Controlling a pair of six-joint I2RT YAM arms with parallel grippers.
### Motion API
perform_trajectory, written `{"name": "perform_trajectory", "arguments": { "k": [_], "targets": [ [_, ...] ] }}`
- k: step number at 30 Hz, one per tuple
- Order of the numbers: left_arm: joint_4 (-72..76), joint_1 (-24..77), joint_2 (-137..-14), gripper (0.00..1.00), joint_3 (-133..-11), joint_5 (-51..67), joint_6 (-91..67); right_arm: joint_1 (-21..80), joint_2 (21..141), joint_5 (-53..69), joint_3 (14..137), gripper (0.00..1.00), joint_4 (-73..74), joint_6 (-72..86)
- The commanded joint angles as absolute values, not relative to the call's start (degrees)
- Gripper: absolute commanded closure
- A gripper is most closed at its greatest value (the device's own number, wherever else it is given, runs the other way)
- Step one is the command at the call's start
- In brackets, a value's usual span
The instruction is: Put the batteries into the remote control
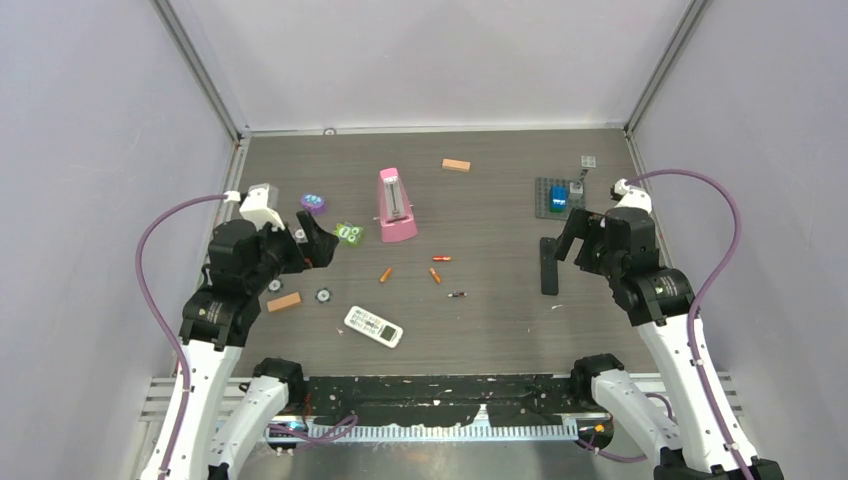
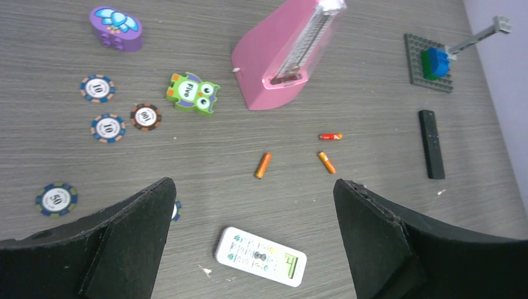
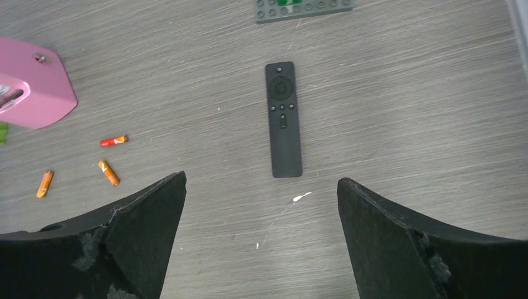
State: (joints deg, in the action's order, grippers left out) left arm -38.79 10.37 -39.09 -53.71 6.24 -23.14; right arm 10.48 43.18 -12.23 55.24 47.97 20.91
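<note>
The white remote's screen end (image 1: 388, 334) lies below my right gripper and to its left in the top view, so the gripper will turn and lower across onto it next.
A white remote control (image 1: 373, 326) lies face up near the front centre, also in the left wrist view (image 2: 261, 256). A black remote (image 1: 548, 265) lies to the right, buttons up in the right wrist view (image 3: 284, 128). Two orange batteries (image 1: 386, 273) (image 1: 435, 275), a red one (image 1: 441, 258) and a dark red one (image 1: 458, 294) lie loose between them. My left gripper (image 1: 322, 240) is open and empty, above the table behind the white remote (image 2: 254, 184). My right gripper (image 1: 562, 240) is open and empty over the black remote's near end (image 3: 261, 179).
A pink metronome (image 1: 396, 205) stands behind the batteries. A green owl toy (image 1: 349, 234), a purple toy (image 1: 314, 202) and poker chips (image 2: 98, 88) lie at the left. Tan blocks (image 1: 456, 165) (image 1: 284, 302) and a grey baseplate (image 1: 543, 208) with a blue brick are nearby.
</note>
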Motion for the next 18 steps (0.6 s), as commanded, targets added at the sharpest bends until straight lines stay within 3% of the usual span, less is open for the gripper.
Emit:
{"name": "perform_trajectory", "arguments": {
  "k": [1,10,13,18],
  "targets": [
    [-32.81,10.06,-37.56,0.00,-53.20,10.75,-24.09,10.37,43.92,-4.52,55.09,0.04,46.26,18.09],
    [-28.60,10.02,-32.02,0.00,-47.77,11.18,-29.96,10.49,43.51,2.72,50.12,0.04,45.23,20.37],
    [-29.18,10.02,-32.63,0.00,-47.63,17.07,-29.72,10.62,43.32,3.01,48.87,0.01,45.02,21.37],
    [-30.17,10.02,-36.81,0.00,-47.26,26.63,-28.98,11.30,43.21,1.85,46.16,0.06,44.14,22.35]
  ]
}}
